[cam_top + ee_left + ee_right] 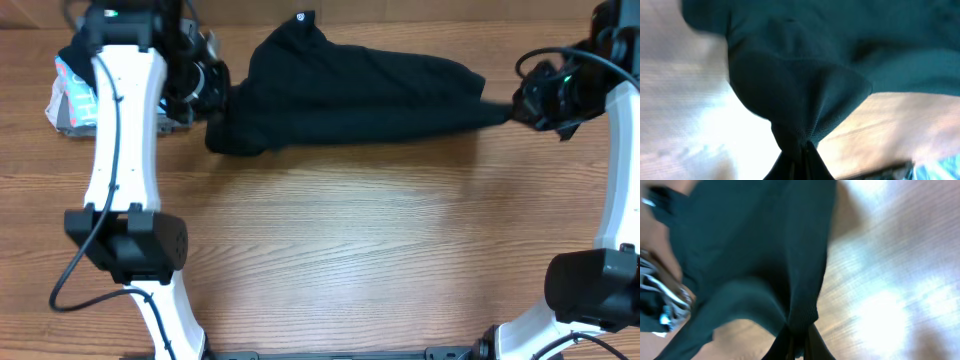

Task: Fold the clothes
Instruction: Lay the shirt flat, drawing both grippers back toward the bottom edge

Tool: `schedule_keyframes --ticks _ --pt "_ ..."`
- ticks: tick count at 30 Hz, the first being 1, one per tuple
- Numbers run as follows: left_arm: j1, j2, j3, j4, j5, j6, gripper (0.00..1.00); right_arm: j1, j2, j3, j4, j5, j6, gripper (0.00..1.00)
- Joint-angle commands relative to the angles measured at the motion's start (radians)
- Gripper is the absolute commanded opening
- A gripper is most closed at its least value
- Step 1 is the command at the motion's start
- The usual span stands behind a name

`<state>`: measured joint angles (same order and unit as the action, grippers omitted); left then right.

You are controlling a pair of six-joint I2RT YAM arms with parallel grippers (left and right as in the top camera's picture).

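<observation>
Open wood lies below and back from the gripper's fingers, so next my right gripper will move back and down and release the shirt's corner on the bare tabletop.
The black shirt (350, 95) hangs stretched between my two grippers above the far part of the wooden table, bunched and sagging in the middle, a small white logo near its top edge. My left gripper (215, 90) is shut on its left end; in the left wrist view the fabric (805, 95) gathers into the jaws (802, 150). My right gripper (515, 108) is shut on its right end; in the right wrist view the cloth (765, 255) narrows into the jaws (799, 335).
A stack of folded garments (72, 95) in grey and light blue lies at the far left, behind the left arm. The wooden table (350, 250) stretches toward the front. The arm bases stand at the front left and front right.
</observation>
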<state>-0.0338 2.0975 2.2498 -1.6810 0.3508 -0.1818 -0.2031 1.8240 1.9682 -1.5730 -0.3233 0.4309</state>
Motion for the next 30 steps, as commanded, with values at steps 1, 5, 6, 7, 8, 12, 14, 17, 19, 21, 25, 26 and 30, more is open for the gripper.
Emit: schedule_keyframes --ticks 1,5,6,7,8,12,14,17,19,21,25,26,30 --pt "-0.012 -0.043 -0.087 -0.009 -0.012 0.035 0.04 0.001 -0.04 -0.054 0.0 0.027 -0.017 0.04" --pt "-0.021 -0.081 -0.238 -0.009 -0.011 0.072 0.04 0.001 -0.042 -0.088 -0.04 0.061 -0.017 0.04" --pt "-0.024 -0.095 -0.282 -0.009 -0.011 0.082 0.04 0.001 -0.044 -0.094 -0.053 0.07 -0.017 0.04" --pt "-0.025 -0.109 -0.325 -0.009 -0.011 0.094 0.04 0.001 -0.047 -0.101 -0.063 0.086 -0.017 0.04" --pt "-0.027 -0.123 -0.369 -0.009 -0.01 0.106 0.04 0.001 -0.05 -0.106 -0.072 0.104 -0.016 0.04" --pt "-0.04 -0.189 -0.528 0.014 -0.009 0.131 0.04 -0.01 -0.077 -0.145 -0.082 0.145 0.017 0.04" --pt "-0.053 -0.232 -0.606 0.057 -0.006 0.13 0.04 -0.02 -0.1 -0.185 -0.071 0.148 0.021 0.04" --pt "-0.069 -0.278 -0.715 0.11 -0.002 0.128 0.04 -0.023 -0.13 -0.274 -0.05 0.149 0.019 0.04" --pt "-0.078 -0.296 -0.794 0.141 -0.002 0.126 0.05 -0.023 -0.148 -0.348 -0.024 0.165 0.018 0.04" --pt "-0.085 -0.303 -0.86 0.166 -0.001 0.126 0.04 -0.024 -0.169 -0.423 0.015 0.166 0.027 0.04" --pt "-0.093 -0.305 -0.985 0.209 0.014 0.131 0.04 -0.044 -0.217 -0.523 0.058 0.166 0.072 0.04" --pt "-0.093 -0.305 -1.009 0.218 0.015 0.135 0.04 -0.051 -0.23 -0.537 0.059 0.168 0.076 0.04" --pt "-0.091 -0.314 -1.065 0.232 0.026 0.139 0.04 -0.08 -0.28 -0.583 0.028 0.225 0.128 0.04"
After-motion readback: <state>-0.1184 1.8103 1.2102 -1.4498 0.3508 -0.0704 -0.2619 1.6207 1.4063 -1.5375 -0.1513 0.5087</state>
